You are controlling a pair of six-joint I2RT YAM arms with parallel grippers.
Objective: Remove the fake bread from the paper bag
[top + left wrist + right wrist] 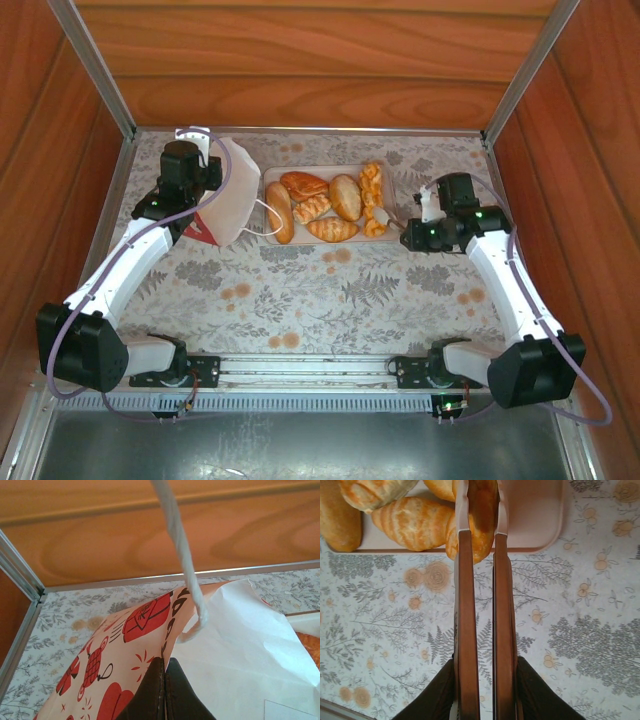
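Note:
The right gripper lowers the golden stick (479, 520) onto the tray's bare end (530, 520) next and releases it, as that open part lies just below the gripper's fingers.
The paper bag (232, 200) hangs tilted at the back left, white with red prints (142, 622). My left gripper (165, 662) is shut on its top edge, beside the string handle (182, 555). Several pieces of fake bread lie on the pale pink tray (272, 178): oval loaves (280, 212) and a croissant (332, 230). My right gripper (407, 239) reaches over the tray's right end. Its long brown tongs (469, 605) stand narrow, with a golden stick (479, 520) pinched between the tips. I cannot see inside the bag.
Wooden walls with metal rails (300, 130) close in the floral tablecloth (330, 290) at the back and both sides. The tray's near rim (470, 550) lies just under the tongs. A croissant (412, 522) and a loaf (337, 517) sit left of them.

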